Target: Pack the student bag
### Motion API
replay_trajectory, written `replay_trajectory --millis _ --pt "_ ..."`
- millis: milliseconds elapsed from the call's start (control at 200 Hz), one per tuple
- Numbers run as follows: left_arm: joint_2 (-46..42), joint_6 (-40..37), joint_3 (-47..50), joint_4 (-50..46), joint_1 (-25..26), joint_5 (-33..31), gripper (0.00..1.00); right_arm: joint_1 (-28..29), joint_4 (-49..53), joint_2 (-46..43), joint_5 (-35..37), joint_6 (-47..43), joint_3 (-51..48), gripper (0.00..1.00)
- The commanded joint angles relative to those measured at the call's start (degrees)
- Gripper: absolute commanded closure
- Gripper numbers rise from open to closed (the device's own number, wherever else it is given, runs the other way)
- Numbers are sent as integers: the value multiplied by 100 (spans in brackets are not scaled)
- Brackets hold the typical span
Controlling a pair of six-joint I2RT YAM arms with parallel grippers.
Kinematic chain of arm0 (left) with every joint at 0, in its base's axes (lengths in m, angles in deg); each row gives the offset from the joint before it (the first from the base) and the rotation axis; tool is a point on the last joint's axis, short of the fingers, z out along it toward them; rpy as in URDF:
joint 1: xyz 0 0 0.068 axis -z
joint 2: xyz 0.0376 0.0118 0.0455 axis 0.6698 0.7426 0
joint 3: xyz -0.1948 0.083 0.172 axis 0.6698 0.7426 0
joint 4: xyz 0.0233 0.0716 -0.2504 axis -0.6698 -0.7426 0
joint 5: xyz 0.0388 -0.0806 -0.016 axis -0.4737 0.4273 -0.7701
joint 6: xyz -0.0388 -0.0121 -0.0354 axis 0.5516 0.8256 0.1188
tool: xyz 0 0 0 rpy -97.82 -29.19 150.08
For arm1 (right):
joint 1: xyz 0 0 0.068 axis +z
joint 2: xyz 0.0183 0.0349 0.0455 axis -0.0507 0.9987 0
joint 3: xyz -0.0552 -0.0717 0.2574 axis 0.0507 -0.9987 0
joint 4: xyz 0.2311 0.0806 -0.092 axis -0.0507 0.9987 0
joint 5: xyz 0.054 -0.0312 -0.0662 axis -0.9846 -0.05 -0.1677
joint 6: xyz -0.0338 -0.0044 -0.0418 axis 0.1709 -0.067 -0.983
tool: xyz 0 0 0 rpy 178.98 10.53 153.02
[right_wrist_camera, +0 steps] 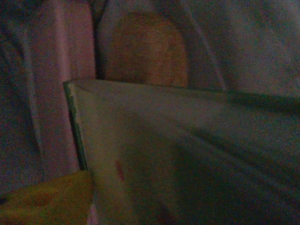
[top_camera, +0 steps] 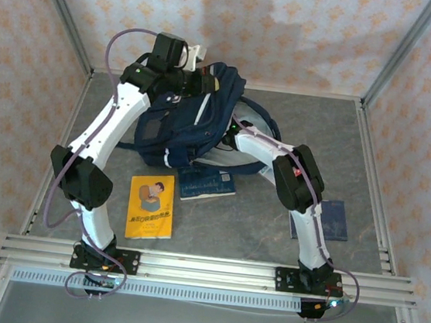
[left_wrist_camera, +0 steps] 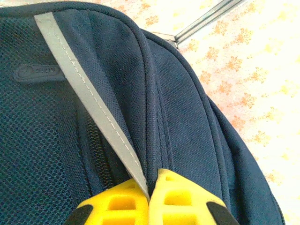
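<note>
I need to lower my left gripper next toward the bag's body (top_camera: 179, 128) below it and let go of the pinched top, with the pale book lying inside.
The student bag (top_camera: 185, 123), navy with a white stripe, stands at the back of the table with its top lifted. My left gripper (top_camera: 193, 72) is at that top. In the left wrist view the left gripper (left_wrist_camera: 150, 187) is shut, its yellow fingers pinching the bag (left_wrist_camera: 187, 108) at its grey reflective stripe (left_wrist_camera: 89, 98). My right arm (top_camera: 296, 174) reaches into the bag's opening from the right, its gripper hidden inside. The right wrist view is dark: a pale flat book (right_wrist_camera: 187, 154) with a green edge lies inside the lining, with one yellow finger (right_wrist_camera: 42, 199) beside its left edge.
A yellow book (top_camera: 151, 206) and a dark blue book (top_camera: 207, 182) lie on the grey table in front of the bag. Another blue book (top_camera: 333, 220) lies at the right, beside the right arm. Patterned walls and metal posts enclose the table.
</note>
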Motion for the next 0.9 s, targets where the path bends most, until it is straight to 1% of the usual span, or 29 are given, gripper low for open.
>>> replay_trajectory --millis 0,90,195,335,555,706,801,891 --pt "-202 61 -166 1165 -90 545 100 0 107 -457 -116 -456 230 28" --pt "-178 84 -131 1133 -209 462 100 -47 311 -851 -119 -705 98 27" --pt "-153 85 -139 1027 -312 316 100 -68 328 -1421 -10 -955 -313 24" --pt "-96 60 -174 925 -383 191 100 -128 387 -2234 285 -1083 -943 24" --pt "18 -203 -262 448 -449 -376 100 -328 857 -3511 860 -1393 -1796 26" --pt "185 -248 -334 289 -489 -653 100 -403 1388 -4329 969 -1618 -2258 26" --pt "371 -316 -504 84 -494 -945 100 -420 1730 -4795 996 -1841 -2486 26" --pt "560 -400 -666 -94 -492 -1280 100 -423 2362 -5112 1220 -2130 -2508 27"
